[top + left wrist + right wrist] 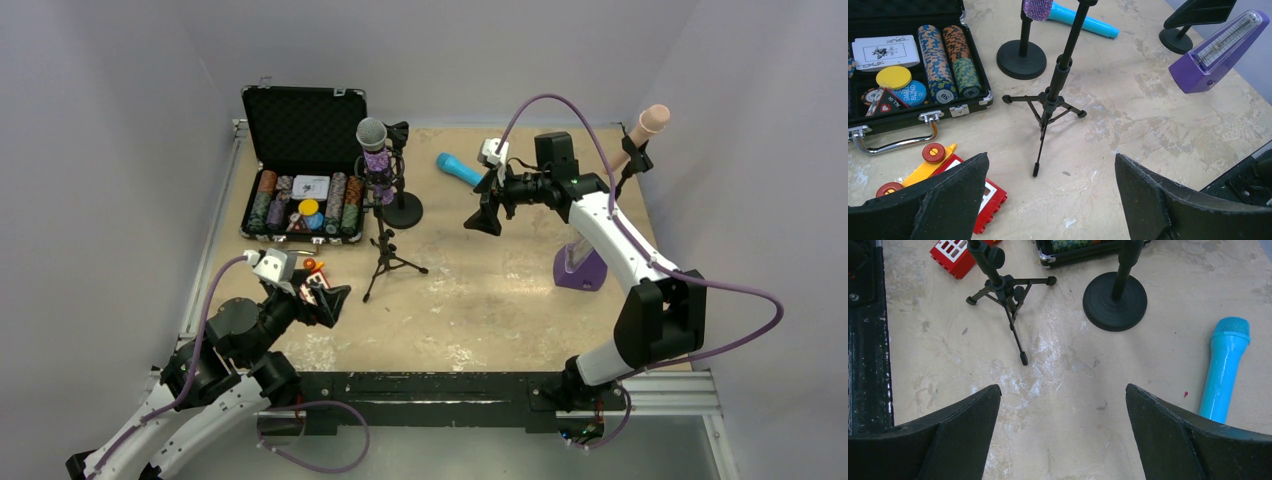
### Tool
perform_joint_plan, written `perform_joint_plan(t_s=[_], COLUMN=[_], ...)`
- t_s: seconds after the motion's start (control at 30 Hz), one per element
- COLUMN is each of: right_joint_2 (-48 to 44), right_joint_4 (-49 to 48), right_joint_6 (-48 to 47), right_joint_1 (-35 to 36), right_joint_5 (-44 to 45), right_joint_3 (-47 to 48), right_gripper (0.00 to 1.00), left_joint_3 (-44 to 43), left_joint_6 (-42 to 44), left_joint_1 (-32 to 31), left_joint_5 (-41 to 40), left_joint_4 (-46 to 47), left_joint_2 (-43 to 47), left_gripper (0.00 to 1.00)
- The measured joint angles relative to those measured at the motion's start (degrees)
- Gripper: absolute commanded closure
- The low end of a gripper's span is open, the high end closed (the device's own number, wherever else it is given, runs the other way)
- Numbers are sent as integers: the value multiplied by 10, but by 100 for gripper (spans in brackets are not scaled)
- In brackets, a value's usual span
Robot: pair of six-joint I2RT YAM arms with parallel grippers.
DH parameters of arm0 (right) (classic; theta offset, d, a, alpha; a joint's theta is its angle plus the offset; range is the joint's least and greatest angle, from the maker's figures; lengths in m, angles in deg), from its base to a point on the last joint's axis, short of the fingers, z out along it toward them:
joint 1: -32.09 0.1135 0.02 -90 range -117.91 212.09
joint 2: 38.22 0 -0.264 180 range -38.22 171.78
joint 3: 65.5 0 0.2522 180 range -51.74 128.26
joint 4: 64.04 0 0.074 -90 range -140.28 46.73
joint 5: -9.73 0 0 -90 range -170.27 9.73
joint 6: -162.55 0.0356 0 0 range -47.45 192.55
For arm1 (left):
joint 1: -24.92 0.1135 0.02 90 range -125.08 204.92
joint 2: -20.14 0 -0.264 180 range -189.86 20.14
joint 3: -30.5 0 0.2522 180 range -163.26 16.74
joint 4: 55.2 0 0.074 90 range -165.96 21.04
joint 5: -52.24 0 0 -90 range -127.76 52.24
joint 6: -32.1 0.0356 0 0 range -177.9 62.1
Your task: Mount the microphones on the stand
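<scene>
My right gripper moves outward and across onto the round-base stand's empty clip (398,134) next, since the clip is outward and left of it in the top view.
The glittery purple microphone (375,150) with a silver mesh head stands upright in the tripod stand (386,245); its lower end (1037,9) shows in the left wrist view. The bright blue microphone (458,168) lies flat on the table at the back, also seen as the blue microphone (1225,365) just behind and left of my right gripper. The pale pink microphone (650,124) sits tilted in a clip at the far right. A round-base stand (402,208) holds nothing. My right gripper (484,222) hovers open near the blue one. My left gripper (335,300) is open at the near left.
An open poker chip case (303,175) lies at the back left. A red and yellow toy (314,274) sits by my left gripper. A purple metronome (580,268) stands under the right arm. The tripod's legs (1008,295) spread over the table's middle.
</scene>
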Motion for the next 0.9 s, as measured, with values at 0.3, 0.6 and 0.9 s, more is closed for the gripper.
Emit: perform_joint_plan(t_s=[0.3,0.6,0.9], right_joint_2=[12,40,78], right_joint_4=[0,-6,-52], right_joint_6=[7,26,69], right_joint_1=[0,0,0], right_joint_5=[-1,-2,-1], right_joint_3=[8,31,89], right_gripper=[1,1,1], left_joint_3=[0,-5,-15], left_joint_6=[0,0,0], left_joint_1=[0,0,0], left_joint_5=[2,2,1], left_joint_4=[-2,-6,-8], left_joint_2=[0,0,0], left_gripper=[0,0,0])
